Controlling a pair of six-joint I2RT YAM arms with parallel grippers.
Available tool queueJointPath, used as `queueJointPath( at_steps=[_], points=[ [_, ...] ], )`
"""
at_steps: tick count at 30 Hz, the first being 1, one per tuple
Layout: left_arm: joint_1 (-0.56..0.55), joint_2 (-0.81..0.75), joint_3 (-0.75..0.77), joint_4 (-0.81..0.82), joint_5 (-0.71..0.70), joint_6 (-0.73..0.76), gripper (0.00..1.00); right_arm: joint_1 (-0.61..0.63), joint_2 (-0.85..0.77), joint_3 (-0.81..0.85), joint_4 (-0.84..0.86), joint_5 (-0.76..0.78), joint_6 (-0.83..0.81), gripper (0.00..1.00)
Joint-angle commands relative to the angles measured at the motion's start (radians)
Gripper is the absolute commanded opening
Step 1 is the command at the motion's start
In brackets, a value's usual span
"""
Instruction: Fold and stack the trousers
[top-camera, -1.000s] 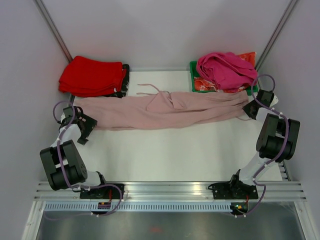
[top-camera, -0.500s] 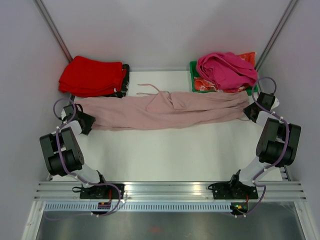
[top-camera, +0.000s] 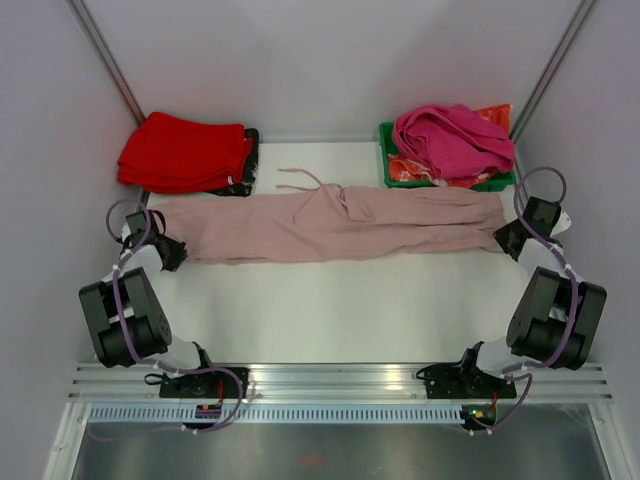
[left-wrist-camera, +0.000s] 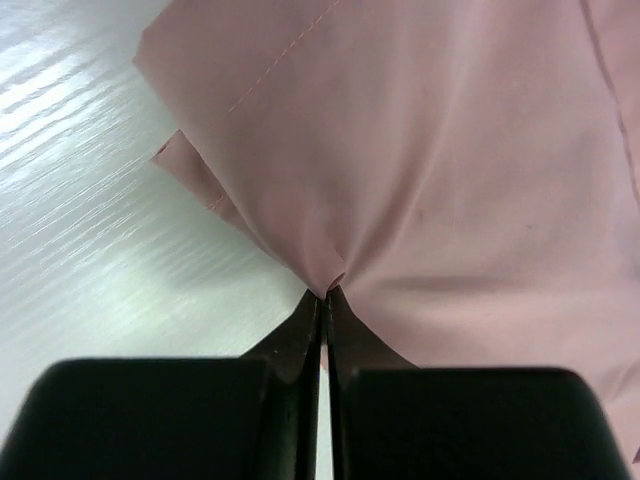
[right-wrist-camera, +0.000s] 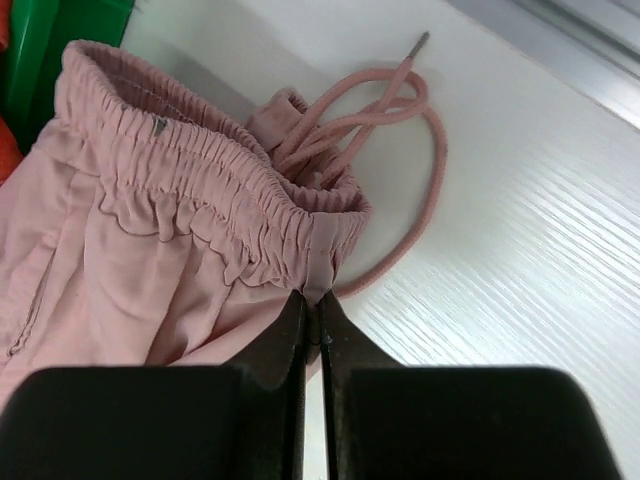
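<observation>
The trousers crowd the green bin, so the right gripper should pull the waistband corner back toward the metal bar, then let go of the corner on the tabletop.
The pale pink trousers lie stretched out left to right across the white table. My left gripper is shut on the leg hem at the trousers' left end; in the left wrist view the fabric puckers into the closed tips. At the right end my right gripper is shut on the gathered elastic waistband, pinched at its corner by the tips. A pink drawstring cord loops on the table beside the waistband. Another cord trails above the trousers' middle.
A stack of folded red garments sits at the back left. A green bin at the back right holds a bright magenta garment. Grey walls close in both sides and the back. A metal rail runs along the near edge.
The left gripper slid in to the hem and shut on it. The right gripper moved outward to the right, and the trousers are pulled straighter and flatter between the two.
</observation>
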Motion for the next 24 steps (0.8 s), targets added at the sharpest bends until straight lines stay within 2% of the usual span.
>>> queueJointPath(
  at_steps=[1, 7, 13, 19, 21, 22, 23, 24],
  points=[
    [0.013, -0.136, -0.015, -0.132, -0.072, 0.087, 0.02, -0.041, -0.137, -0.041, -0.103, 0.083, 0.011, 0.00],
    [0.071, -0.308, -0.048, -0.226, -0.121, 0.116, 0.02, -0.079, -0.313, -0.099, -0.232, 0.092, 0.011, 0.00],
    [0.080, -0.369, -0.029, -0.310, -0.152, 0.166, 0.02, -0.107, -0.357, -0.082, -0.405, 0.098, -0.033, 0.00],
    [0.080, -0.430, -0.064, -0.329, -0.126, 0.231, 0.02, -0.139, -0.375, -0.097, -0.474, 0.101, -0.055, 0.00],
    [0.080, -0.452, -0.074, -0.304, -0.102, 0.242, 0.02, -0.139, -0.384, -0.113, -0.455, 0.039, -0.076, 0.08],
    [0.079, -0.457, -0.072, -0.292, -0.088, 0.242, 0.02, -0.139, -0.390, -0.114, -0.444, 0.014, -0.082, 0.15],
    [0.079, -0.458, -0.065, -0.290, -0.086, 0.224, 0.04, -0.139, -0.395, -0.101, -0.425, -0.015, -0.086, 0.34],
    [0.080, -0.457, -0.036, -0.307, -0.086, 0.213, 0.11, -0.138, -0.392, -0.082, -0.424, -0.072, -0.095, 0.44]
  ],
)
